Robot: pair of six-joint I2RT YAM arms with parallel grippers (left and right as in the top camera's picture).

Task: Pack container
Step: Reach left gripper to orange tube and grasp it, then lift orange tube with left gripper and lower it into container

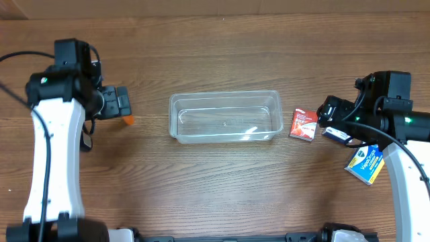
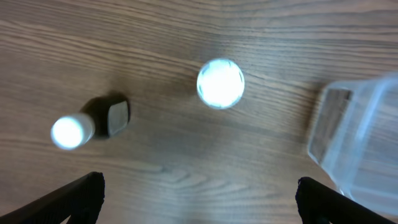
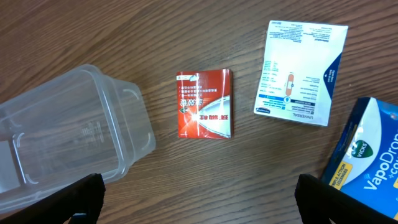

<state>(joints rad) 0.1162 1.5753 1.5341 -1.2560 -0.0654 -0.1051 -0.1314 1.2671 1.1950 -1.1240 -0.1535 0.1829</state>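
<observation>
My left gripper will come down open over the cap next and close on it. The orange tube stands upright, with bare tabletop around its round white cap [image 2: 221, 84].
The clear plastic container [image 1: 225, 115] stands empty at the middle of the table; its corner shows in the left wrist view [image 2: 360, 137] and in the right wrist view [image 3: 62, 137]. My left gripper [image 1: 123, 102] is to its left, open and empty [image 2: 199, 205], above a round white-topped bottle [image 2: 220, 83] and a small standing bottle [image 2: 71, 132]. My right gripper [image 1: 327, 111] is to the container's right, open and empty [image 3: 199, 199]. A red packet [image 1: 304, 125] lies just right of the container, also seen from the right wrist [image 3: 204, 104].
A white and blue bandage packet [image 3: 301, 73] lies right of the red packet. A blue VapoDrops box [image 1: 365, 165] lies at the far right, also in the right wrist view [image 3: 367, 155]. A small orange item [image 1: 127, 121] shows beside my left gripper.
</observation>
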